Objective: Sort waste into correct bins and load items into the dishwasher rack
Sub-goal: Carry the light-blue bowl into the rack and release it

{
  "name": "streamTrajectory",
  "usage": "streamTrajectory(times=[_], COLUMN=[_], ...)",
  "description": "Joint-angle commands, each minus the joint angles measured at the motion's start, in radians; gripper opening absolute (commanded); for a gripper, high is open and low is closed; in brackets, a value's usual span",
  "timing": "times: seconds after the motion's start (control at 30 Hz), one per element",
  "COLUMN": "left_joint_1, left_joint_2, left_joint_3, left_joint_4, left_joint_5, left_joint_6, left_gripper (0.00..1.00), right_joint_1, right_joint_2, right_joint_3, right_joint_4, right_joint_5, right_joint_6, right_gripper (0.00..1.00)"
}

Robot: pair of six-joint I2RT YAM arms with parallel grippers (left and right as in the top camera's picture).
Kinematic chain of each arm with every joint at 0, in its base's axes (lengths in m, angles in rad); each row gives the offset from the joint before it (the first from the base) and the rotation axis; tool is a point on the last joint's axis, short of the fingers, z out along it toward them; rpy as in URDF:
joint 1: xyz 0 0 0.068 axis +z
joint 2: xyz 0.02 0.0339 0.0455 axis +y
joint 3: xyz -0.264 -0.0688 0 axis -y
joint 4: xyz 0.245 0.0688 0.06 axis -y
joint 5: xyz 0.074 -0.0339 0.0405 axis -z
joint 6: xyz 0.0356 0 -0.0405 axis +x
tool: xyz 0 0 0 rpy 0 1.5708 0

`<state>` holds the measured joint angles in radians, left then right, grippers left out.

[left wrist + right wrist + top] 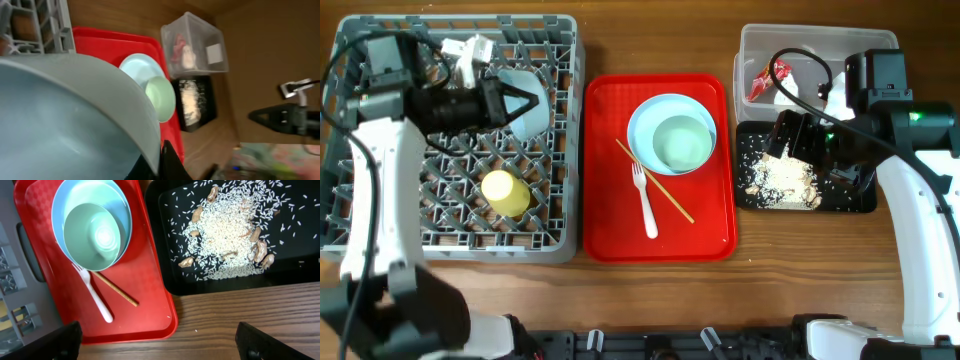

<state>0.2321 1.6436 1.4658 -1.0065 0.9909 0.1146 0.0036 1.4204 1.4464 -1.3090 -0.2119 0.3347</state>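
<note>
My left gripper lowers the light-blue bowl on edge among the rack's wires beyond the yellow cup next, since the rack's slots there stand empty.
My left gripper (527, 101) is shut on the rim of a light-blue bowl (538, 124), held on edge over the grey dishwasher rack (380, 225). In the left wrist view that bowl (65, 120) fills the left side, with its rim pinched between my fingers (172, 162). A yellow cup (505, 192) sits in the rack. On the red tray (705, 225) lie a light-blue plate (645, 120) with a second bowl (682, 143) in it, a white fork (645, 202) and chopsticks (660, 188). My right gripper (157, 345) hangs open and empty near the black tray (850, 198) of rice scraps (225, 230).
The clear tub (810, 45) at the back right holds a red wrapper (765, 80) and a white scrap (214, 51). The black tray lies just in front of it, right of the red tray. Bare wooden table runs along the front edge.
</note>
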Motion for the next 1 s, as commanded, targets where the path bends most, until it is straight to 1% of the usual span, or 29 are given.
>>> streamTrajectory(times=[0.0,0.2,0.3,0.37,0.4,0.43,0.5,0.53,0.57,0.6,0.63,0.7,0.77,0.87,0.93,0.97], left_joint_1=[0.045,0.083,0.108,0.132,0.148,0.161,0.197,0.213,0.233,0.246,0.258,0.281,0.305,0.332,0.336,0.326], left_joint_2=[0.124,0.246,0.268,0.268,0.268,0.268,0.268,0.268,0.268,0.268,0.268,0.268,0.268,0.261,0.236,0.196], left_joint_3=[0.01,0.01,0.01,0.009,0.009,0.009,0.009,0.009,0.009,0.009,0.009,0.009,0.009,0.01,0.01,0.01], left_joint_4=[0.004,-0.003,-0.02,-0.032,-0.048,-0.061,-0.094,-0.108,-0.128,-0.142,-0.156,-0.175,-0.188,-0.19,-0.19,-0.185], left_joint_5=[0.173,0.173,0.166,0.1,0.052,0.02,-0.062,-0.085,-0.121,-0.143,-0.156,-0.159,-0.159,-0.15,-0.113,-0.101], left_joint_6=[0.039,0.038,0.039,0.038,0.035,0.035,0.035,0.035,0.035,0.035,0.035,0.035,0.03,-0.018,-0.018,-0.017], left_gripper=[0.04,0.04,0.04,0.04,0.07,0.18,0.37,0.4,0.54,0.57,0.61,0.82,1.0,1.0,1.0,1.0], right_joint_1=[-0.003,-0.003,-0.003,-0.003,-0.003,-0.003,-0.003,-0.003,-0.003,-0.003,-0.003,-0.003,-0.003,-0.003,-0.003,-0.003], right_joint_2=[-0.011,-0.011,-0.011,-0.011,-0.011,-0.011,-0.011,-0.011,-0.011,-0.011,-0.011,-0.011,-0.011,-0.011,-0.011,-0.011], right_joint_3=[0.005,0.005,0.005,0.005,0.005,0.005,0.005,0.005,0.005,0.005,0.005,0.005,0.005,0.005,0.005,0.005], right_joint_4=[-0.001,-0.001,-0.001,-0.001,-0.001,-0.001,-0.001,-0.001,-0.001,-0.001,-0.001,-0.001,-0.001,-0.002,-0.002,-0.002], right_joint_5=[0.013,0.013,0.013,0.013,0.013,0.013,0.013,0.013,0.013,0.013,0.013,0.013,0.013,0.013,0.013,0.013], right_joint_6=[-0.018,-0.018,-0.017,-0.017,-0.018,-0.018,-0.017,-0.017,-0.017,-0.017,-0.017,-0.017,-0.018,-0.018,-0.018,-0.018], right_gripper=[0.98,0.98,0.98,0.98,0.98,0.98,0.98,0.98,0.98,0.98,0.98,0.98,0.98,0.98,0.98,0.98])
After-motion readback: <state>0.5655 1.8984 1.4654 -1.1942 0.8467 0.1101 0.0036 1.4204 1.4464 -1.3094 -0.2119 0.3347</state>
